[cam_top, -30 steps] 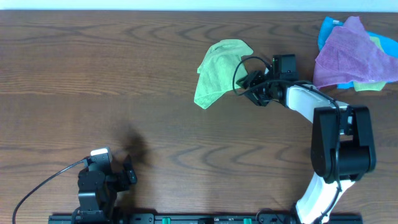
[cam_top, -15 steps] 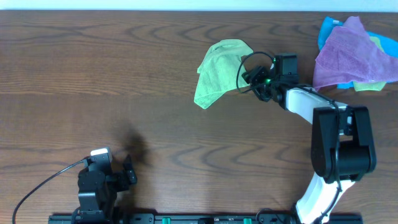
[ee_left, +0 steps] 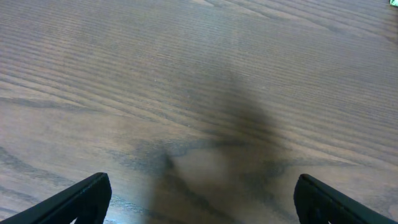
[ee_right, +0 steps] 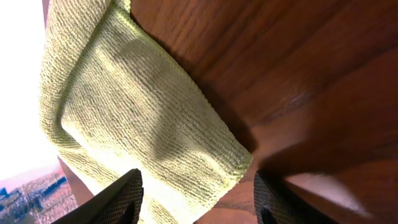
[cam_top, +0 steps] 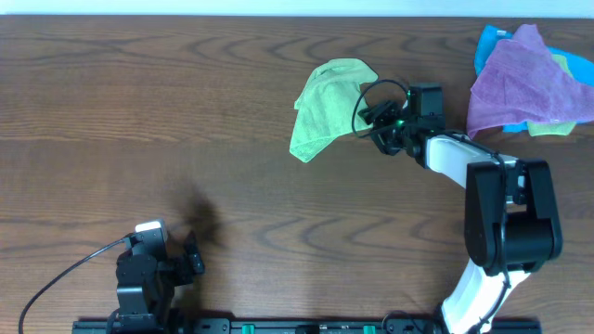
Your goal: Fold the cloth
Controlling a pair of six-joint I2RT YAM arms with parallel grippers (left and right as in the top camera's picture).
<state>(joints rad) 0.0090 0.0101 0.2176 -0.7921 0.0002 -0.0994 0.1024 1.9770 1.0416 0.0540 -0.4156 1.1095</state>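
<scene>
My right gripper stays low where it stands and closes its fingers on the lime-green cloth's corner next, since that corner already lies between them.
The lime-green cloth lies crumpled and partly folded over itself at the back middle of the table. My right gripper is just to its right edge, tilted on its side, fingers open. In the right wrist view the cloth fills the left half, and its corner lies between the open fingers without being pinched. My left gripper rests at the front left, far from the cloth. In the left wrist view its fingers are wide open over bare wood.
A purple cloth lies on a blue cloth at the back right corner, with a bit of green cloth under them. The table's far edge runs just behind the lime-green cloth.
My right gripper has turned a little, staying close to the cloth's right edge. The cloth and the left arm have not moved.
</scene>
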